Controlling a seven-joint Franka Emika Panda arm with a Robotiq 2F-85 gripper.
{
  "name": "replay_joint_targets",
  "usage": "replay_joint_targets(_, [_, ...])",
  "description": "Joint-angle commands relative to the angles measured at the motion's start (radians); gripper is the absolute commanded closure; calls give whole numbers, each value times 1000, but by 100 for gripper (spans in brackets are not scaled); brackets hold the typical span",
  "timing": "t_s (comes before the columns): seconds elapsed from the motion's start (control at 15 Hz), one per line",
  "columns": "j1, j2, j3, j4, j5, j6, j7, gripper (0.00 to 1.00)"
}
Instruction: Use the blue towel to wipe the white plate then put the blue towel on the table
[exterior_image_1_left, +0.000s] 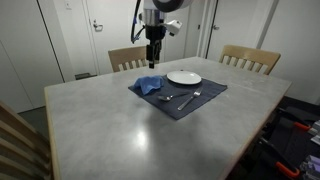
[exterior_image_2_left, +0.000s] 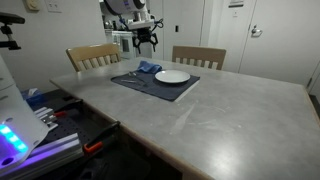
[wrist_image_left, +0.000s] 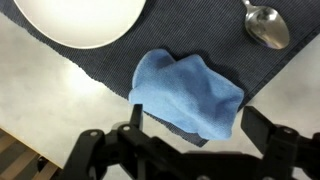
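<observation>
My gripper comes down onto the crumpled middle of the blue towel (exterior_image_1_left: 149, 84) (wrist_image_left: 190, 92) next, since that lies below it and its open fingers are wide enough to straddle the cloth.
A crumpled blue towel (wrist_image_left: 190, 92) lies on the corner of a dark placemat (wrist_image_left: 215, 30); it also shows in both exterior views (exterior_image_1_left: 149, 85) (exterior_image_2_left: 149, 68). The white plate (wrist_image_left: 75, 20) sits on the same mat beside it, seen too in both exterior views (exterior_image_1_left: 184, 77) (exterior_image_2_left: 172, 76). My gripper (wrist_image_left: 195, 140) hangs open and empty above the towel, its fingers wide apart; in the exterior views (exterior_image_1_left: 153, 57) (exterior_image_2_left: 144, 42) it is well clear of the towel.
A spoon (wrist_image_left: 268, 26) and a fork (exterior_image_1_left: 192, 97) lie on the placemat. The grey table (exterior_image_1_left: 120, 125) has wooden chairs (exterior_image_1_left: 250, 58) (exterior_image_2_left: 92, 55) at its far side. A cluttered cart (exterior_image_2_left: 60, 125) stands by the table edge.
</observation>
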Motion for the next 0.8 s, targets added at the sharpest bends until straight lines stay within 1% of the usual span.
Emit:
replay_joint_targets(0.0, [-5,96,3,87,-46,50,-117,0])
replay_joint_targets(0.33, [-12,173,19,156,-41,50,-218,0])
replay_joint_targets(0.4, [-17,186,26,168,-33,39,-237,0])
replay_joint_targets(0.53, [-13,209,31,196,-27,-21,-257,0])
replay_joint_targets(0.73, [-12,233,35,216,-29,-50,-276,0])
